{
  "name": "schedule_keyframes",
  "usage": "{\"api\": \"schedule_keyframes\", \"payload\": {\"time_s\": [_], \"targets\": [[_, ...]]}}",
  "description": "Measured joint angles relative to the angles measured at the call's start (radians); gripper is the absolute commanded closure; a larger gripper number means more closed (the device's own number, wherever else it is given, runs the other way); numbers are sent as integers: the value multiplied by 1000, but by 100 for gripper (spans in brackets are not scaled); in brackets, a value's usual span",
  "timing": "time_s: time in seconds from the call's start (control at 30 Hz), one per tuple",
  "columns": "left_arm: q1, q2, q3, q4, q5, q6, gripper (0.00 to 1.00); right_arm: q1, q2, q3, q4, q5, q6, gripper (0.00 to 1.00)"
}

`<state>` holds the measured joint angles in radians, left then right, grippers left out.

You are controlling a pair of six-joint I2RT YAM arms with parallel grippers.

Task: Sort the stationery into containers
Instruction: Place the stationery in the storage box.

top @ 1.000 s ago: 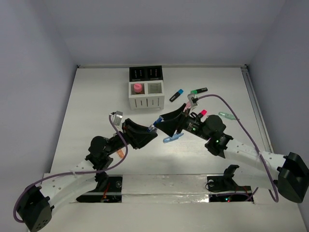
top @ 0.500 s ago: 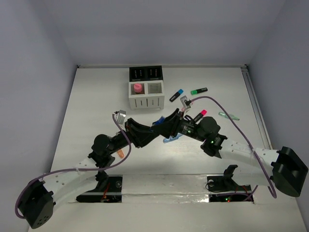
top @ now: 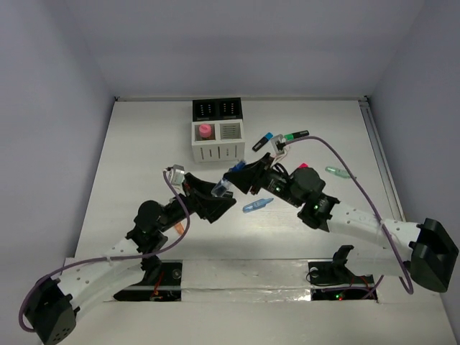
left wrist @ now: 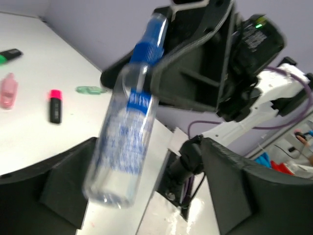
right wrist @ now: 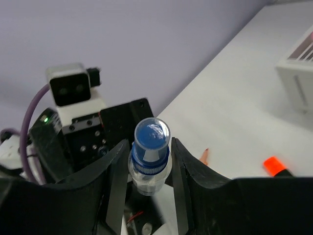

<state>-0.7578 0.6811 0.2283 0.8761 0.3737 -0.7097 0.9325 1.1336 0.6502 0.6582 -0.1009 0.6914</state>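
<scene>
My right gripper holds the bottle (top: pixel 224 186), and the empty black box compartment behind the pink item (top: pixel 205 110) lies outward. My right gripper will next carry the bottle outward over that compartment, then lower it and let it go.
A small clear bottle (top: pixel 224 186) with a blue cap (right wrist: pixel 151 139) hangs in mid-air between the two arms. My right gripper (right wrist: pixel 149 166) is shut on its neck just below the cap. My left gripper (left wrist: pixel 146 196) is open, its fingers standing wide on either side of the bottle's base (left wrist: pixel 110 181). The containers (top: pixel 218 129) stand at the back, with a pink item (top: pixel 205 130) in the front left white cup. Loose stationery lies on the table: a blue-capped highlighter (top: pixel 263 141), a green-capped one (top: pixel 295 135), a pink-capped one (top: pixel 302 167), and a blue pen (top: pixel 257 205).
A pale green pen (top: pixel 336 172) lies to the right. An orange item (top: pixel 178 228) lies beside the left arm, and an orange-capped highlighter (right wrist: pixel 275 165) shows in the right wrist view. Both arms' cables arc over the middle of the table.
The right gripper came in and shut on the bottle's neck. The left gripper, which held the bottle, has opened. The right one has shifted slightly toward the back.
</scene>
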Motion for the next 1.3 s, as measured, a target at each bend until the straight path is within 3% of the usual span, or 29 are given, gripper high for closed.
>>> {"api": "schedule_keyframes", "payload": {"time_s": [0.13,0.47,0.63,0.93,1.3], "targets": [[0,-117,-2,-118,-77,30,6,-8,40,135,-74,73,-80,100],[0,-337,-69,-367,-292,48,6,-260,342,502,-130,70,-178,100],[0,-334,-87,-440,-406,50,7,-312,520,678,-246,67,-263,100],[0,-292,-118,-463,-589,58,8,-316,686,880,-370,72,-438,100],[0,-289,-139,-468,-686,60,8,-316,1083,1318,-480,53,-558,100]]}}
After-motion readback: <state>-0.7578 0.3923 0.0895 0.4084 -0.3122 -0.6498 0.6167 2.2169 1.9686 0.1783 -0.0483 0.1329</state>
